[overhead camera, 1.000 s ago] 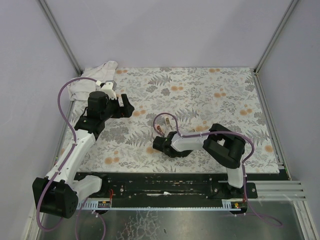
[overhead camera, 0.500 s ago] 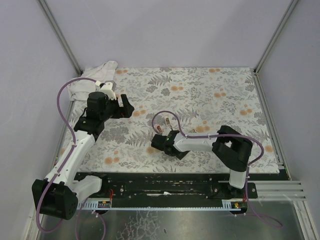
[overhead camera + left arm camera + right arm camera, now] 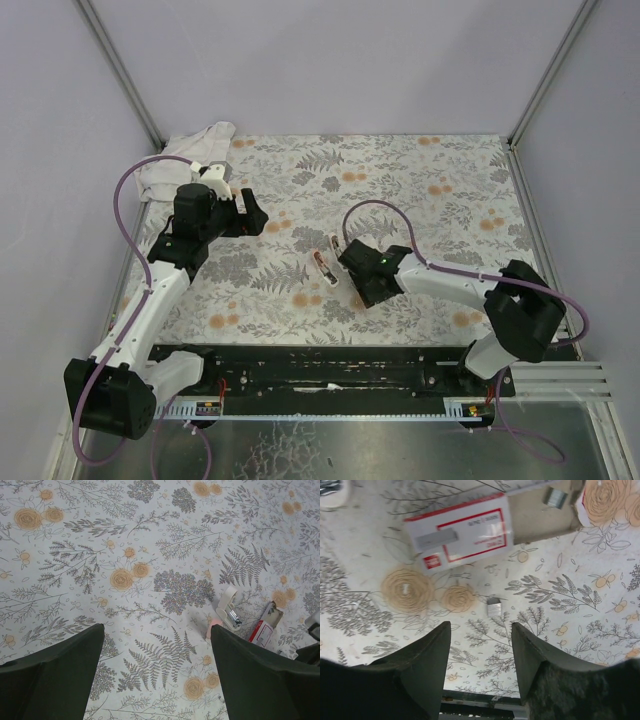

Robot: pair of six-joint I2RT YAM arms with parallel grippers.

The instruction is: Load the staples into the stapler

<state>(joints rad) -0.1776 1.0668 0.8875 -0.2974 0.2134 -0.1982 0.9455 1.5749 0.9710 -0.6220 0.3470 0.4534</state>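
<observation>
My right gripper should move down next until its open fingers are on both sides of the loose staple strip (image 3: 494, 607). The strip is below them, just past their ends in the wrist view.
The staple box lies in two parts. Its white, red-bordered sleeve (image 3: 460, 532) has one staple strip on top, and the pale inner tray (image 3: 540, 515) holds another strip (image 3: 554, 497). A loose staple strip (image 3: 494, 607) lies on the cloth just ahead of my right gripper (image 3: 481, 630), which is open and empty. In the top view the box (image 3: 321, 264) lies hidden under the right gripper (image 3: 358, 292). The cream stapler (image 3: 227, 611) lies open beside the box (image 3: 264, 629), with its metal channel showing; in the top view the stapler (image 3: 335, 243) is left of the box. My left gripper (image 3: 157, 630) is open and empty, well left of both.
A crumpled white cloth (image 3: 190, 155) lies at the back left corner behind the left arm. The floral mat (image 3: 450, 190) covers the table. The black base rail (image 3: 330, 375) runs along the near edge. The right arm's purple cable (image 3: 385, 215) arcs over the mat.
The right arm has swung out to the right and its gripper has moved right and slightly back, uncovering the stapler. The left arm has not moved.
</observation>
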